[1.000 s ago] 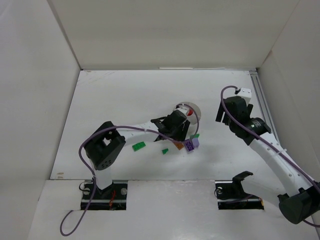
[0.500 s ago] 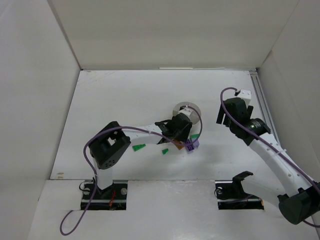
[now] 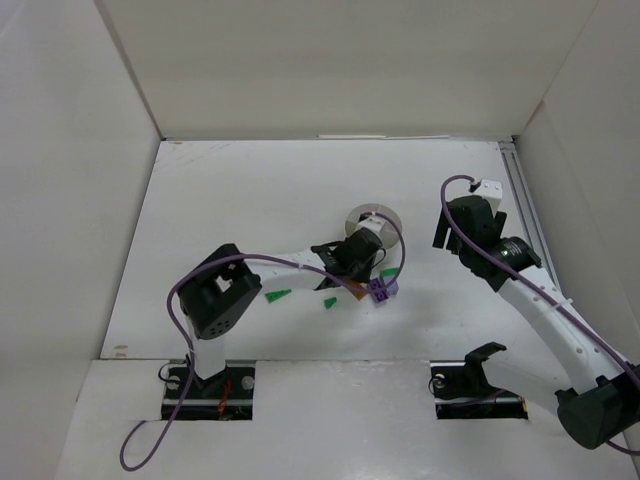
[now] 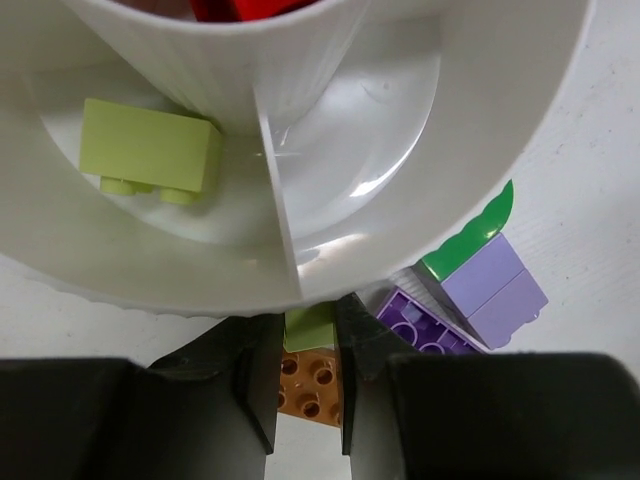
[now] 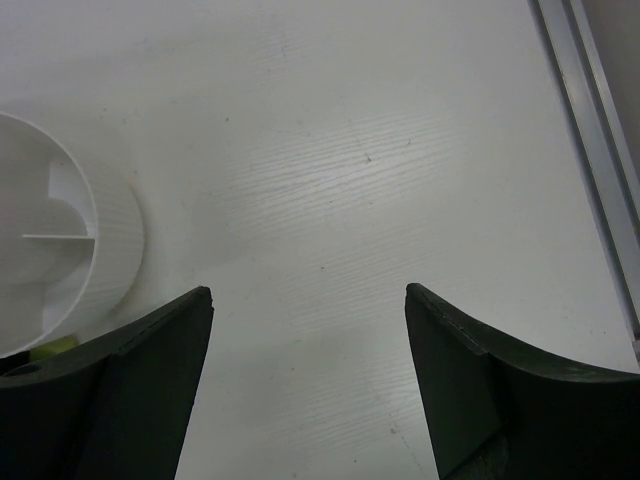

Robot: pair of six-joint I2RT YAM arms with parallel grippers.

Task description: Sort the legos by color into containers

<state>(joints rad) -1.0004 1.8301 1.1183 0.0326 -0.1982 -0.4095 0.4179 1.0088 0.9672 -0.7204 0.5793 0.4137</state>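
Note:
One tub [image 3: 374,216] section already holds a yellow-green brick, so my left gripper needs to rise above the tub's near rim next, then move outward over that section.
The round white tub [image 3: 374,216] fills the left wrist view [image 4: 470,150]. One compartment holds a yellow-green brick [image 4: 150,150], and red bricks [image 4: 240,8] lie in a section at the top edge. My left gripper [image 3: 362,262] hovers at the tub's near rim; in its own view [image 4: 308,315] it is shut on a small yellow-green brick [image 4: 312,330]. An orange-brown brick [image 4: 310,388] lies on the table below it. My right gripper [image 3: 455,225] is open and empty right of the tub, over bare table [image 5: 308,290].
Purple bricks [image 3: 381,290] and a green wedge [image 4: 470,240] lie against the tub's near right side. Two green pieces [image 3: 278,295] [image 3: 329,302] lie left of them. A metal rail [image 5: 590,130] runs along the table's right edge. The tub's edge shows in the right wrist view [image 5: 110,250].
My left gripper has moved a little toward the tub's near rim and now covers the red bricks in the top view. The right arm has barely moved.

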